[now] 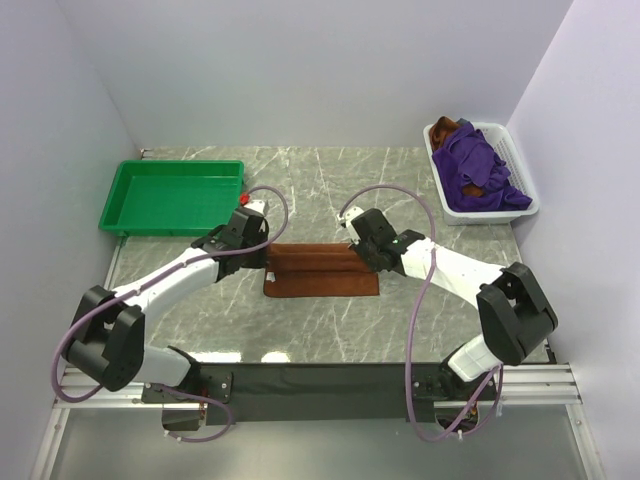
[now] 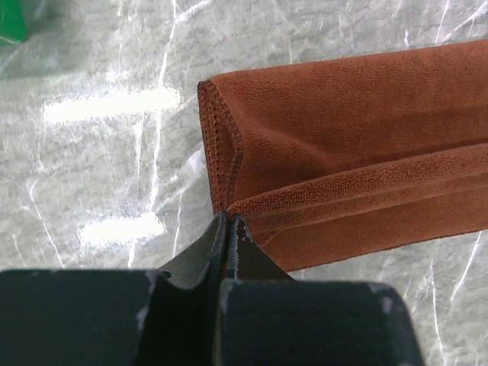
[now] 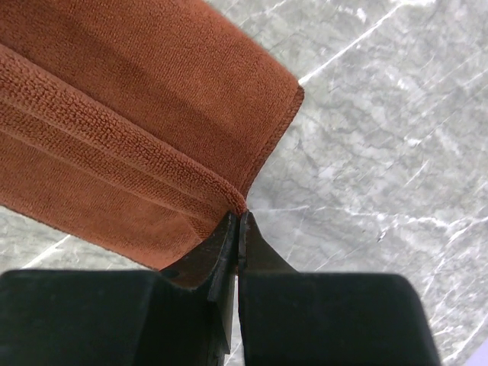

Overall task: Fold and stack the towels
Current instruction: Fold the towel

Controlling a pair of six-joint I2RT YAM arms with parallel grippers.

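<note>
The left gripper will draw the pinched corner back, lower it onto the lower layer's near edge [image 1: 274,294] [image 2: 297,267] and release it there, because that edge lies bare, below and back of the gripper.
A rust-brown towel [image 1: 322,278] lies partly folded in the middle of the marble table. My left gripper [image 1: 267,262] is shut on its left end; in the left wrist view the jaws [image 2: 229,218] pinch the thick edge of the towel [image 2: 358,145] at a corner. My right gripper [image 1: 362,258] is shut on the right end, and its jaws [image 3: 239,216] pinch the matching corner of the towel [image 3: 130,114]. Between the two grips a ridge of cloth is held up over the layer below. More towels, purple [image 1: 478,168] and one rust-brown [image 1: 446,128], are piled in the basket.
A green tray [image 1: 120,206] stands at the back left of the table. A white basket [image 1: 522,180] holding the piled towels sits at the back right, by the wall. White walls close in the table on three sides.
</note>
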